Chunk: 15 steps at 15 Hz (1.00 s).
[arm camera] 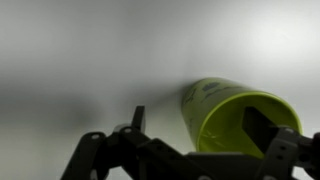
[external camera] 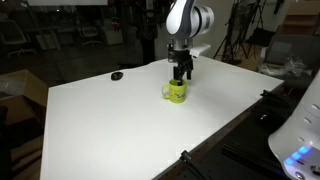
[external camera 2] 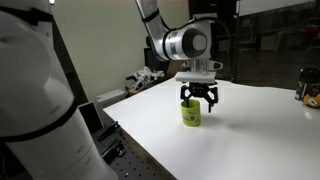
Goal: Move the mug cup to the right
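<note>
My gripper will next move slightly outward and close its fingers on the side of the mug cup at the mug cup's rim.
The yellow-green mug cup (external camera: 176, 92) stands upright on the white table (external camera: 110, 125), and it shows in both exterior views (external camera 2: 191, 113). My gripper (external camera: 181, 78) hangs straight down over its rim (external camera 2: 198, 98). In the wrist view the mug (arm camera: 215, 105) fills the right half, its opening facing the camera. One finger of my gripper (arm camera: 200, 120) sits inside the mug and the other is outside its wall, with a gap between that finger and the wall. The jaws are open and straddle the mug wall. The mug's handle is clearly visible in an exterior view.
A small flat black object (external camera: 117, 75) lies on the table toward the far edge. Dark objects (external camera 2: 306, 90) stand at one table end. Clutter (external camera 2: 145, 80) sits beyond the far corner. The table's front edge (external camera: 220, 130) drops to dark equipment.
</note>
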{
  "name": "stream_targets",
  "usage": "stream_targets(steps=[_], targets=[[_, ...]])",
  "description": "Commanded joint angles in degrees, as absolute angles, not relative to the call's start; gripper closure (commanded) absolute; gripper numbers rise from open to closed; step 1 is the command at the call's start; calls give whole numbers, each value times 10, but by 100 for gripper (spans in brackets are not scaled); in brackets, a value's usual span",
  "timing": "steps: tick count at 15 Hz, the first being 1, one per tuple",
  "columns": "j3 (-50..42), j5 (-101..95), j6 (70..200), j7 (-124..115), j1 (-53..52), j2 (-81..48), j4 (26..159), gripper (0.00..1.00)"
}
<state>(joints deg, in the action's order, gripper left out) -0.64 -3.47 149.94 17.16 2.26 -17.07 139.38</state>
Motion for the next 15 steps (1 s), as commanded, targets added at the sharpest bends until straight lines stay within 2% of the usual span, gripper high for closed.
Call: stream_targets(steps=[1, 2, 3, 6, 12, 14, 15], targets=[[-6, -43, 1502, 153, 25, -195, 1363, 25], [-6, -46, 1505, 156, 25, -197, 1360, 25], [-6, -46, 1506, 152, 24, -199, 1357, 31], [-5, -45, 1508, 151, 24, -203, 1352, 55], [2, -39, 1511, 160, 26, -202, 1352, 95], [7, -36, 1510, 167, 28, -202, 1352, 100], [6, -39, 1508, 169, 29, -199, 1358, 89]])
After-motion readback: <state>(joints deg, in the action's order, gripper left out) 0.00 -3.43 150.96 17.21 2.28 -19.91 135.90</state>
